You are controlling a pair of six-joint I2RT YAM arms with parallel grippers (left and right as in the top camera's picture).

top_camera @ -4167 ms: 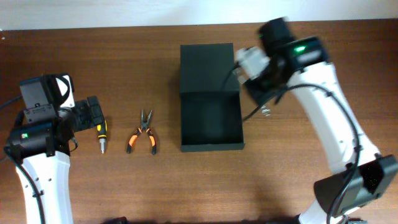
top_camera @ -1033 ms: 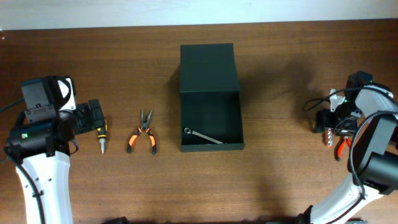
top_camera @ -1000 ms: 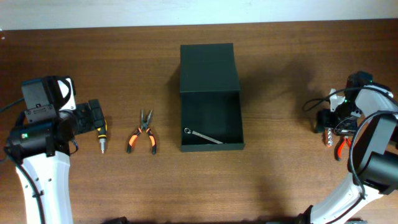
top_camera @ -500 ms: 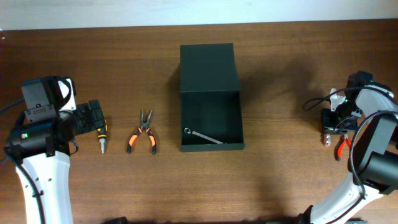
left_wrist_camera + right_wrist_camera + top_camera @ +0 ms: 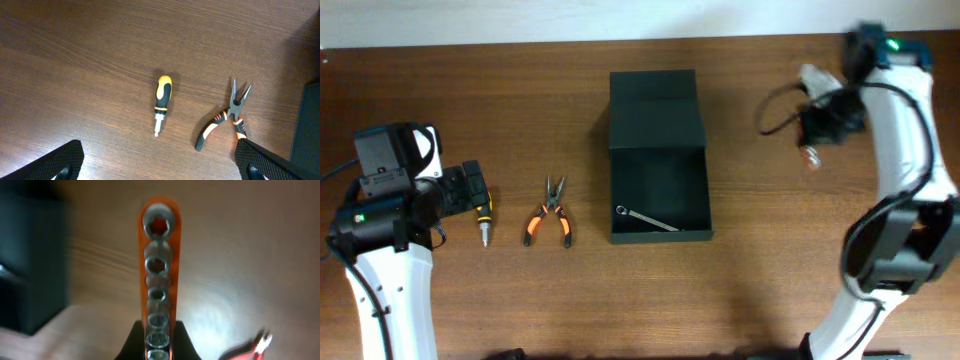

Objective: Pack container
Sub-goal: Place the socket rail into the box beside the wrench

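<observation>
My right gripper will next move the orange socket bar over the open container's free bottom beside the wrench [image 5: 645,218], then lower it inside, turned along the wrench.
The dark green-black container [image 5: 658,235] stands open mid-table, its flap lid [image 5: 653,105] folded back on the far side, and a silver wrench [image 5: 645,218] lies inside. My right gripper [image 5: 817,133] is raised to the right of the lid, shut on an orange socket rail [image 5: 158,255] holding several steel sockets. The container's dark side shows in the right wrist view [image 5: 30,255]. My left gripper [image 5: 160,170] is open and empty, over the table just short of a yellow-black screwdriver [image 5: 161,102] and orange-handled pliers [image 5: 227,122].
The screwdriver [image 5: 483,220] and the pliers [image 5: 550,222] lie left of the container. Red-handled pliers [image 5: 255,345] lie on the table below my right gripper. The container's edge shows at the right of the left wrist view [image 5: 307,130].
My right gripper closed on the socket rail at the table's right edge, lifted it and carried it up and left toward the container. The left arm has not moved.
</observation>
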